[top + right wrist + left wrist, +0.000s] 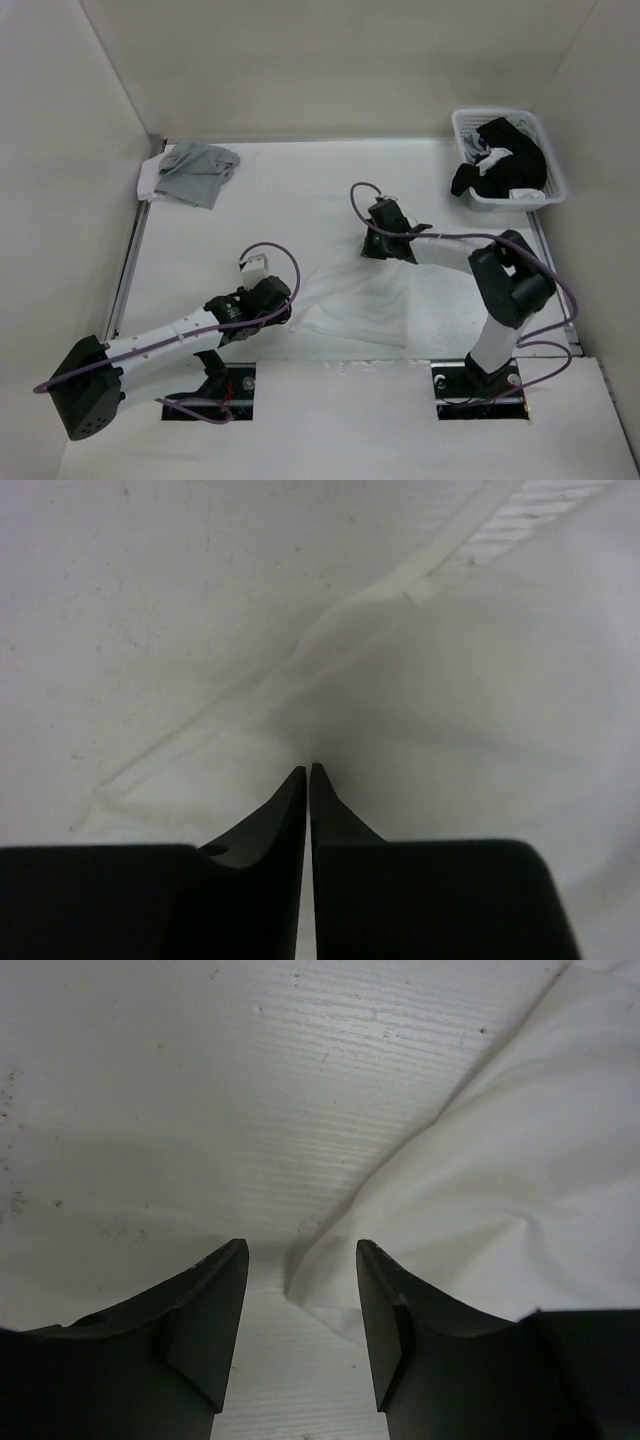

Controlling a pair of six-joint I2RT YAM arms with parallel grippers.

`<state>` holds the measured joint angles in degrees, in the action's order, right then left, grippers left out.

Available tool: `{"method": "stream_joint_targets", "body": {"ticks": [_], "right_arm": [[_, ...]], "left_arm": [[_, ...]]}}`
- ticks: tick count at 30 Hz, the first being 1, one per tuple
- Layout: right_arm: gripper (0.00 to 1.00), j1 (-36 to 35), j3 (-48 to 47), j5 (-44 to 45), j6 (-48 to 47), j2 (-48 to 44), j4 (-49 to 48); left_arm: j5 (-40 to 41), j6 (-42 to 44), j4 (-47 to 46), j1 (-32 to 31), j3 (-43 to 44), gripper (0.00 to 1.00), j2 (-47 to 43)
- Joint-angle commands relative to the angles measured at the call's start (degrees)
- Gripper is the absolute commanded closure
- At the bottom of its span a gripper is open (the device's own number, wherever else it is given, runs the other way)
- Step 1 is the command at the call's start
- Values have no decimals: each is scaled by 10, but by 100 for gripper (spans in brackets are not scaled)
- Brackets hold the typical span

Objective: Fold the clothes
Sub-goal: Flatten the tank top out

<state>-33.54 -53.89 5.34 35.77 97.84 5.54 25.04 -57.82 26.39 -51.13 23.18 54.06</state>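
The left gripper will next stay low where it is and close its open fingers on the garment's corner, because that corner is already between its fingers.
The clothes, a thin white garment, lie spread and wrinkled on the white table between the two arms. My left gripper is low at the garment's left corner. In the left wrist view it stands open, and the corner of the clothes reaches just between the fingertips without touching them. My right gripper is down at the garment's far edge. In the right wrist view its jaws are pressed together on a pinch of the clothes, and creases run to the tips.
A grey garment lies crumpled in the far left corner. A white basket with black clothes stands at the far right. Walls close the table on the left, back and right.
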Motion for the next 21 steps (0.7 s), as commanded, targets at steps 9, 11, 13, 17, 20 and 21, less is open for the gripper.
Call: {"method": "stream_joint_targets", "body": {"ticks": [9,11,13,17,20,21], "right_arm": [[100,92,-230,-32,52,139,-47],[98,99,-264,-39,48,148,-44],[93,100,-271,-49,43,142,-53],[72,92,-173,-44,28,48,-94],[68,78,-66,-40,40,-23,-146],[68,75,-37,-42,45,-44,-155]], "left_arm": [[-16,-4,-23,-4,-1,54,17],[-28,-4,-34,0,-9,54,3],[-32,-4,-35,5,-14,54,-5],[-39,-8,-28,13,-20,62,-14],[-53,-8,-25,14,-17,69,-5],[-57,-9,-25,14,-17,69,-2]]}}
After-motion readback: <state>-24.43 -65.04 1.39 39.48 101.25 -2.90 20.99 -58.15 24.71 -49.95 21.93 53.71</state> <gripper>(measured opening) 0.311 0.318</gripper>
